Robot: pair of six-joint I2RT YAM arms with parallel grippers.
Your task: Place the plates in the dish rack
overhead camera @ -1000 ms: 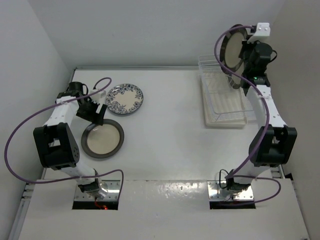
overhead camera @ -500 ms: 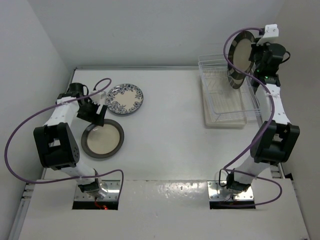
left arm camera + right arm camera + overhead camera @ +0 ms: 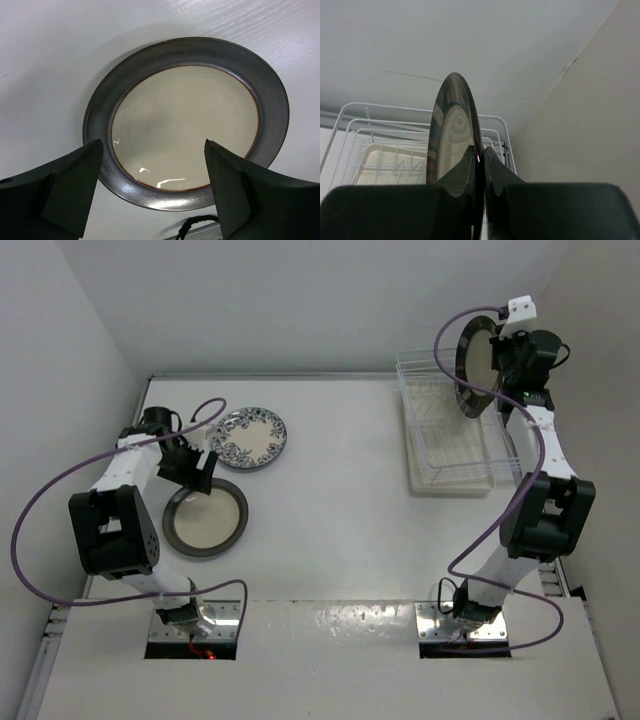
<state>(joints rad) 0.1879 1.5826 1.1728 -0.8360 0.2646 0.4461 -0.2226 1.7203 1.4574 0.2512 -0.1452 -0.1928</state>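
I will move my right gripper down toward the left in the top view next and release the plate among the rack's far wires, since they lie below it on that side.
My right gripper (image 3: pixel 498 358) is shut on the rim of a cream-centred, dark-rimmed plate (image 3: pixel 477 365) and holds it on edge, high above the far end of the white wire dish rack (image 3: pixel 448 445). The right wrist view shows the fingers (image 3: pixel 470 165) pinching this plate (image 3: pixel 451 135) with the rack (image 3: pixel 355 125) below. My left gripper (image 3: pixel 198 474) is open, just above the far edge of a second dark-rimmed plate (image 3: pixel 205 518) lying flat; the left wrist view shows that plate (image 3: pixel 185 120) between the spread fingers (image 3: pixel 75 180). A blue floral plate (image 3: pixel 250 437) lies beyond it. A fourth plate stands in the rack, partly hidden by the held one.
The side wall stands close to the right of the rack and the held plate. The back wall runs just behind the rack. Purple cables loop from both arms, one over the table near the floral plate (image 3: pixel 205 405).
The right arm has swung the held plate slightly right, then back left and lower over the rack. The left gripper has edged a little nearer to the dark-rimmed plate.
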